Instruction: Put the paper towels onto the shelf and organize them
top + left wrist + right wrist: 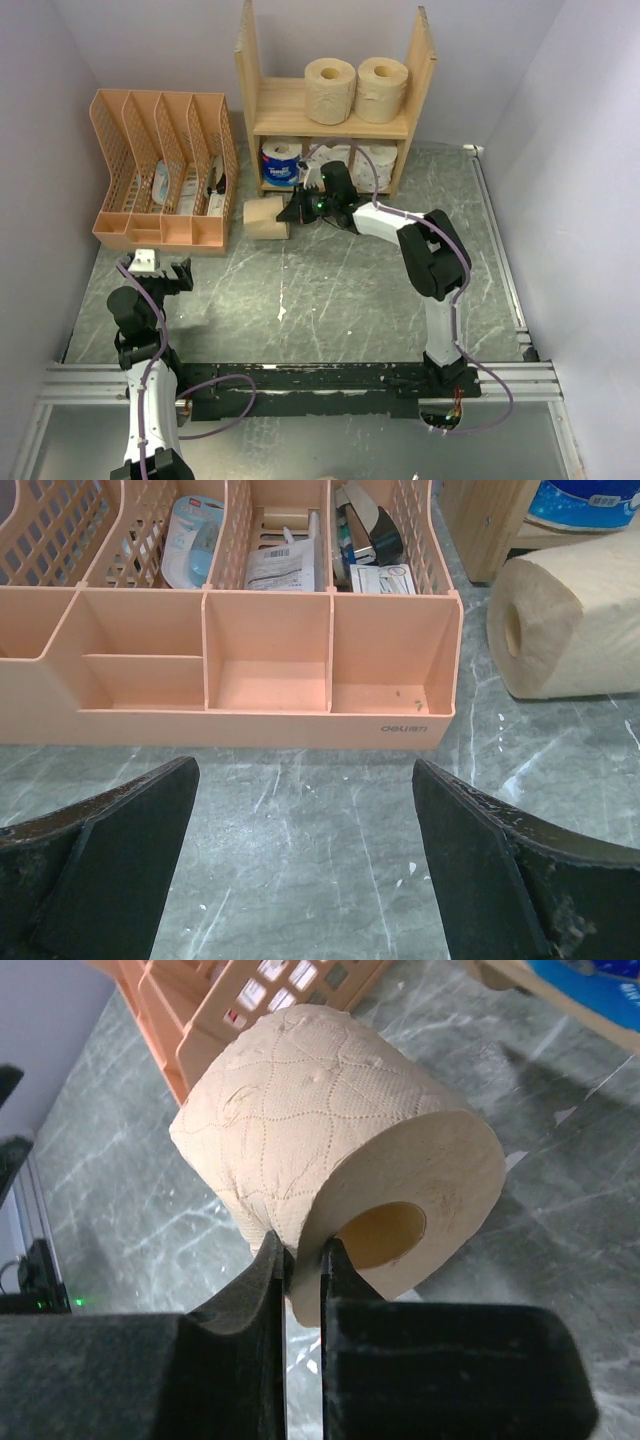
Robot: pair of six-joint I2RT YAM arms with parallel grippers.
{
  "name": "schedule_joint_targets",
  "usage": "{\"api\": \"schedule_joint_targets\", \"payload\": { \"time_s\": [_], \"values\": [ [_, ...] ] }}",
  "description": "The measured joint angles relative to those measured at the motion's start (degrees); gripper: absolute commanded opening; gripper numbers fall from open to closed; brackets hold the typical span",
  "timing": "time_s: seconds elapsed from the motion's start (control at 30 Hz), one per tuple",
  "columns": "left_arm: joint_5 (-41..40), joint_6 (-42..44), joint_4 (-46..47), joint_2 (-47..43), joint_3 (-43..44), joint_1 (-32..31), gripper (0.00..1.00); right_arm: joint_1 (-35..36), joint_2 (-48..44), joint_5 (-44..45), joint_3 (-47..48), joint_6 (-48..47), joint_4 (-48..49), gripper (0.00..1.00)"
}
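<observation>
I will next raise my right gripper outward, turn the tan roll upright and release it on the upper level's bare end (pixel 281 103), above and outward of my gripper.
The wooden shelf (pixel 420 70) stands at the back. Two tan rolls (pixel 330 88) sit on its upper tier. A blue-wrapped roll (pixel 281 163) and white rolls (pixel 380 160) sit on the lower tier. My right gripper (pixel 298 210) is shut on the wall of a third tan roll (pixel 266 217), one finger inside its core, in front of the shelf's left side; in the right wrist view the roll (pixel 340 1140) fills the frame above the gripper (pixel 303 1265). My left gripper (pixel 162 272) is open and empty near the organizer; in its wrist view (pixel 305 810) the roll (pixel 570 620) lies at right.
A peach mesh file organizer (pixel 160 165) with small items stands at the back left, close to the held roll. White walls close in left and right. A metal rail (pixel 500 260) runs along the table's right edge.
</observation>
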Motion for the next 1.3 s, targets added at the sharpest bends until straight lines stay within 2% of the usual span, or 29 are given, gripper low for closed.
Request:
{"api": "schedule_joint_targets", "payload": {
  "time_s": [0.13,0.3,0.4,0.57,0.77,1.07,1.3],
  "values": [
    [-0.02,0.00,0.00,0.00,0.00,0.00,1.00,0.02,-4.22,-1.29,-1.27,-7.52,-5.22,0.00],
    [-0.02,0.00,0.00,0.00,0.00,0.00,1.00,0.70,-11.67,-0.39,2.34,-23.26,-18.40,0.00],
    [-0.02,0.00,0.00,-0.09,0.00,-0.02,1.00,2.86,-15.08,5.05,6.75,-34.86,-25.99,0.00],
    [0.00,0.00,0.00,-0.11,0.00,-0.09,1.00,11.04,-20.76,18.38,11.67,-55.82,-35.26,0.00],
    [-0.02,0.00,0.00,-0.11,0.00,-0.11,1.00,16.26,-19.45,28.50,27.93,-74.73,-47.56,0.00],
    [-0.02,0.00,0.00,-0.11,0.00,-0.11,1.00,16.26,-18.69,30.84,42.25,-92.17,-59.84,0.00],
    [-0.04,0.00,0.00,-0.09,0.00,-0.42,1.00,16.13,-16.35,32.87,45.22,-100.65,-59.69,0.00]
  ]
}}
